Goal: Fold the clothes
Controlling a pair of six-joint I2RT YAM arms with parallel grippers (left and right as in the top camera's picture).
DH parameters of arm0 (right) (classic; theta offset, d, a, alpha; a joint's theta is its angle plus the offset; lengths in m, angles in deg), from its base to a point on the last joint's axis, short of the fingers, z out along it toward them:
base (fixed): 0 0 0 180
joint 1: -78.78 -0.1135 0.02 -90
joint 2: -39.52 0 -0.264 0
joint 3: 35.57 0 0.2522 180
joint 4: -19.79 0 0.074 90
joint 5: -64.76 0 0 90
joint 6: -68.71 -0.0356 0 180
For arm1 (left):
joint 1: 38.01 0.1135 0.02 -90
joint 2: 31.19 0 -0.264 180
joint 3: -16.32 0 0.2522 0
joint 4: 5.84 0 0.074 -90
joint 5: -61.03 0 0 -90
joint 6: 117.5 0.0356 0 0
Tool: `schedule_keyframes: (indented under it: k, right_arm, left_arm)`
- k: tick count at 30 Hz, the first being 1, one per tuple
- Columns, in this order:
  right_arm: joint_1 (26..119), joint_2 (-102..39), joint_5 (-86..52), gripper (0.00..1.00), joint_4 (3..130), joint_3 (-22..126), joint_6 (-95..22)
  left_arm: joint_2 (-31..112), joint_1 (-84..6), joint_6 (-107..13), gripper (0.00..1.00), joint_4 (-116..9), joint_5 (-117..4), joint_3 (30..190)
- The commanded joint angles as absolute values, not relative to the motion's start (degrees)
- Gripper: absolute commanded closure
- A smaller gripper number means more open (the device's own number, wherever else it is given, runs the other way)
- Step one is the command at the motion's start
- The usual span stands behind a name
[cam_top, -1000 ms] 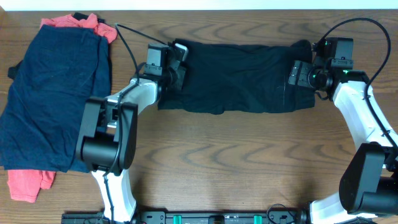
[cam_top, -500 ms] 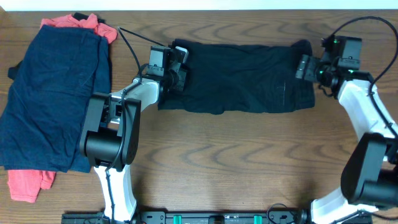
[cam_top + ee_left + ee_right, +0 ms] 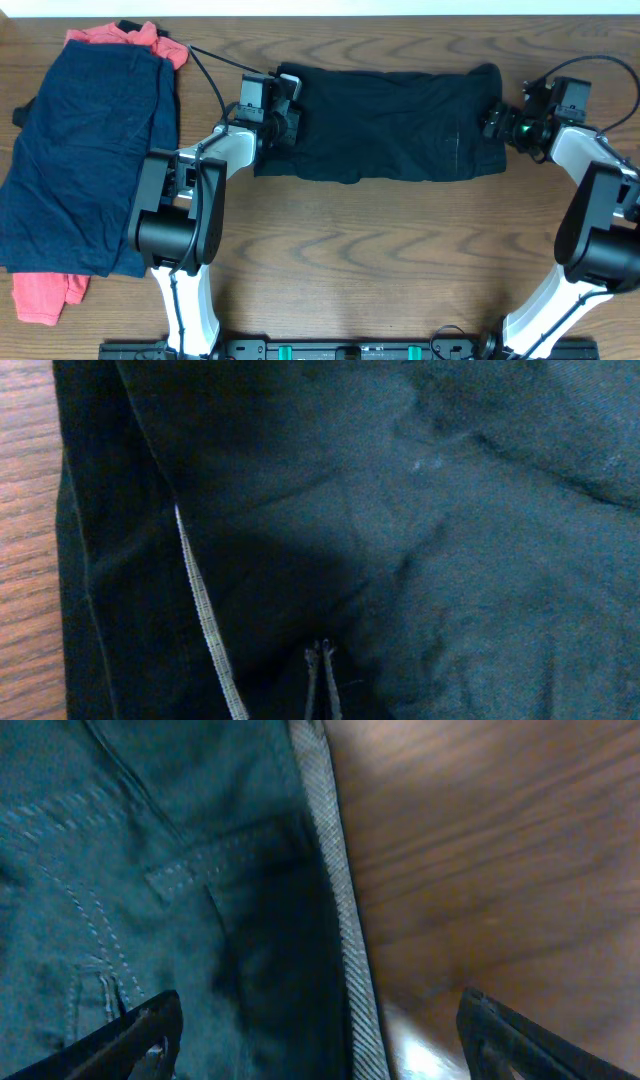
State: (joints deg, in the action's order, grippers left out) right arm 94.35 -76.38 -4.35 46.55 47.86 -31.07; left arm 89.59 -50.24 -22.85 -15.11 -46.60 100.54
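The pale grey waistband lining runs between my right gripper's open fingers, so they will go down and slightly left in the overhead view, around it.
The black shorts (image 3: 390, 120) lie folded into a long band at the back middle of the table. My left gripper (image 3: 288, 110) rests on their left end. In the left wrist view its fingertips (image 3: 320, 652) are pressed together over the black fabric (image 3: 450, 510), next to a pale grey strip (image 3: 205, 610). My right gripper (image 3: 492, 122) is at the shorts' right end. In the right wrist view its jaws (image 3: 320, 1035) are wide open, astride the pale grey waistband lining (image 3: 335, 890), with black fabric (image 3: 120, 870) on one side and bare wood on the other.
Navy shorts (image 3: 90, 150) lie spread at the left of the table over a coral-red piece (image 3: 45, 295), which also shows at the back (image 3: 120, 38). Bare wooden table (image 3: 400, 260) lies in front of the black shorts.
My right gripper has drawn back to the right, off the black shorts' end to their edge, and the right arm swung outward. The left gripper and the shorts have not moved.
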Motion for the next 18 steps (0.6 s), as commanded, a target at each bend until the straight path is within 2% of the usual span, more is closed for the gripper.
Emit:
schedule_keyframes:
  k: [1, 5, 8, 18]
  right_arm:
    - [94.46, -79.00, -1.18, 0.14, 46.11, 47.66, -32.12]
    - [94.46, -81.30, -0.29, 0.15, 45.28, 47.66, -33.76]
    - [94.46, -82.61, 0.87, 0.20, 45.13, 47.64, -35.66]
    - [93.69, -83.94, 2.18, 0.53, 48.12, 47.55, -37.67]
  left_arm:
    - [92.56, -50.35, -23.33, 0.94, -15.89, -44.50, 100.45]
    - [92.56, -50.35, -23.33, 0.94, -15.89, -44.30, 100.45]
    - [92.56, -50.35, -23.33, 0.94, -15.89, -44.30, 100.45]
    - [92.56, -50.35, -23.33, 0.94, -16.02, -44.13, 100.45]
